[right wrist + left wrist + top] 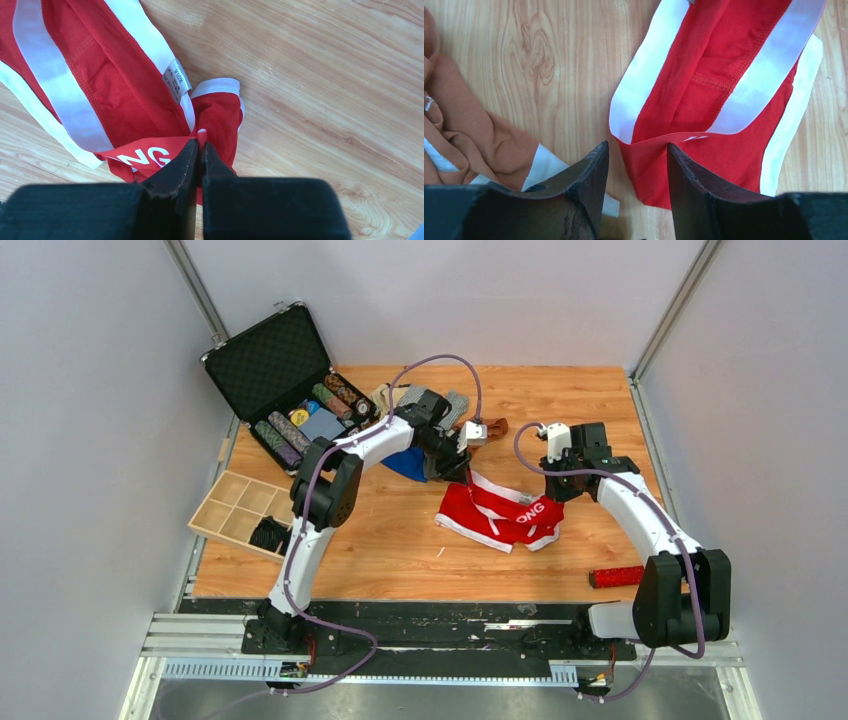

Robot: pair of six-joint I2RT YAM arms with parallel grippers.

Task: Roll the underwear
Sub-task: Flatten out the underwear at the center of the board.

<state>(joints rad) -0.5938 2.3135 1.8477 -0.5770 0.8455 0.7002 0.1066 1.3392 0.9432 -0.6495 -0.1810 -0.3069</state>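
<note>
My right gripper should lift the lettered red waistband up off the table next. Then it should let the waistband drop from the air onto the table's middle.
A pair of red underwear (497, 515) with white bands lies spread on the wooden table's middle. My right gripper (200, 144) is shut on a fold of its lettered red waistband at the right end (553, 498). My left gripper (636, 147) stands at the garment's upper left corner (465, 476). Its jaws are apart, and a raised red corner of the cloth (649, 155) lies between them against the right finger. More underwear lies behind: a brown piece (474, 135), a blue piece (408, 462) under the left arm and a grey one (455, 405).
An open black case (262, 360) of poker chips stands at the back left. A wooden compartment tray (232, 508) holding a black bundle (268, 533) sits at the left edge. A red bristly stick (617, 576) lies near the right arm's base.
</note>
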